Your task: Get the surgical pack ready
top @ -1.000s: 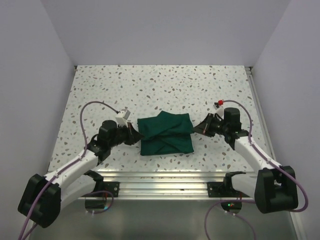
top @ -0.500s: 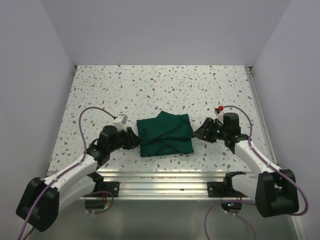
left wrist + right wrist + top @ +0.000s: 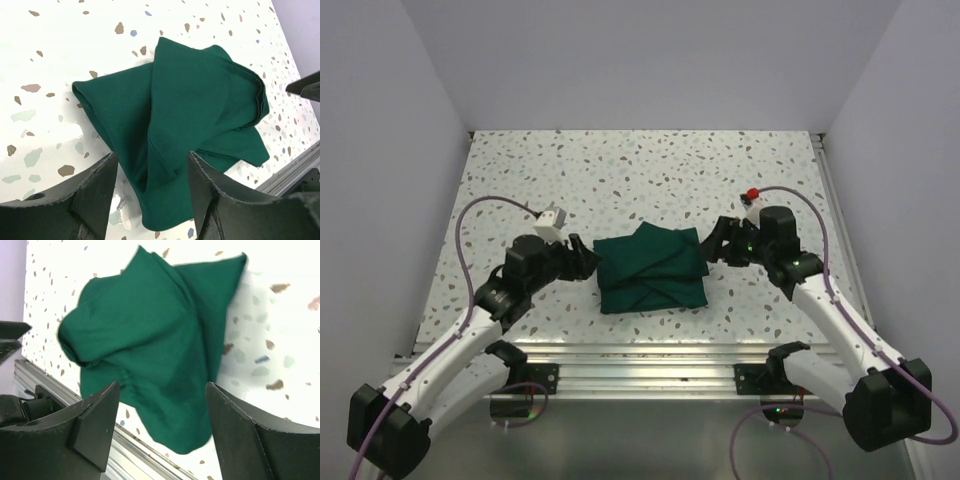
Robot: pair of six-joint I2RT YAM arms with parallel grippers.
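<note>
The cloth fold at the bundle's near edge [image 3: 666, 305] [image 3: 137, 405] lies below my right gripper, to its left in the top view, so the gripper moves over, back and down next.
The surgical pack [image 3: 652, 266] is a dark green cloth folded into a lumpy bundle at the middle of the speckled table; whatever lies inside is hidden. It also shows in the middle of the left wrist view [image 3: 190, 115] and the right wrist view [image 3: 150, 345], with bare table around it. My left gripper [image 3: 586, 262] sits just off the bundle's left edge, open, its black fingers [image 3: 95, 195] apart with cloth and speckled table seen beyond them. On the opposite side, my right gripper [image 3: 717, 243] is open too, fingers [image 3: 100, 415] spread wide and holding nothing.
The metal rail [image 3: 650, 360] at the table's near edge runs just below the bundle. White walls close in the left, back and right of the speckled tabletop [image 3: 640, 170].
Both grippers were shut at the bundle's left and right edges and have opened, letting go of the cloth. Both have lifted back a little from it; the bundle stays in place.
</note>
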